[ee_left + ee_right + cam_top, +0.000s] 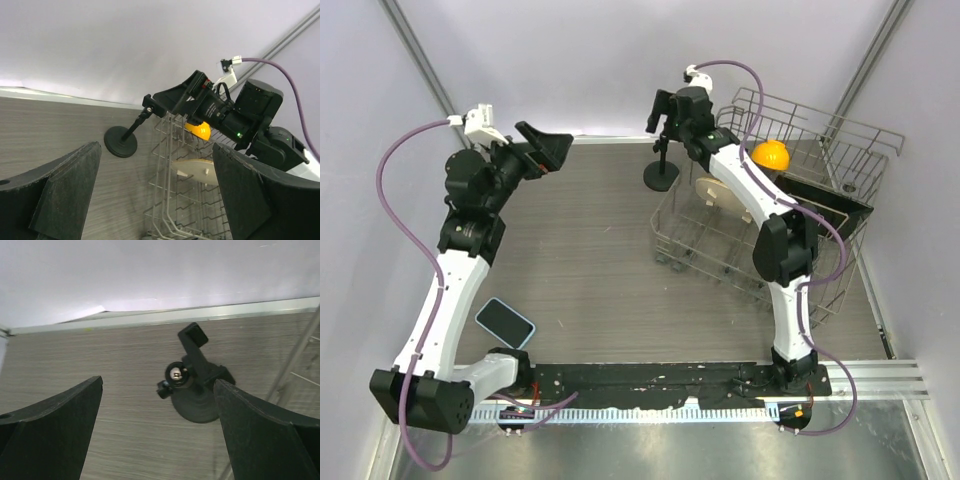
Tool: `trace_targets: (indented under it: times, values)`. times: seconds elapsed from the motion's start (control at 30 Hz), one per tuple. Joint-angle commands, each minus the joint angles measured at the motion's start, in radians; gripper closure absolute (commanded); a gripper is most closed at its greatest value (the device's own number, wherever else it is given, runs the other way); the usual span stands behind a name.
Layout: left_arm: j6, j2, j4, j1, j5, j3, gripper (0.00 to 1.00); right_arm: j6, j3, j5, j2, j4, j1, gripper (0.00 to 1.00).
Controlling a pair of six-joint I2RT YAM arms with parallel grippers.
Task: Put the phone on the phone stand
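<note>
The right gripper moves down around the near end of the stand's bracket [220, 374] next and closes there, since the stand's top is still below the open fingers.
The phone [505, 322], dark screen with a light blue edge, lies flat on the table at the near left, beside my left arm's lower link. It is out of both wrist views. The black phone stand [661, 172] stands upright at the far middle, just left of the rack. It also shows in the left wrist view [120, 141] and the right wrist view [195, 395]. My right gripper [660, 120] hovers open right above the stand, whose top is still beyond the fingertips [157, 435]. My left gripper [552, 152] is open and empty, raised at the far left [155, 200].
A wire dish rack [800, 130] fills the right side and shows in the left wrist view [170, 200]. It holds a yellow cup [770, 155], a cream plate [718, 190] and a dark board [825, 205]. Grey walls close the back and sides.
</note>
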Motion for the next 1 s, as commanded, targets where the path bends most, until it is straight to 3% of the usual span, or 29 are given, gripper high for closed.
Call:
trace_targets:
  times: [0.0,0.3,0.97]
  values:
    - [-0.116,0.04,0.063,0.045,0.122,0.047,0.03,-0.153,0.08,0.068,-0.008,-0.047,0.013,0.01]
    - [-0.148,0.103,0.062,0.048,0.162,0.054,0.07,-0.328,0.146,0.052,0.074,-0.134,0.009,0.02]
    - [-0.165,0.123,0.057,0.039,0.18,0.059,0.1,-0.412,0.232,0.011,0.182,-0.141,0.012,0.06]
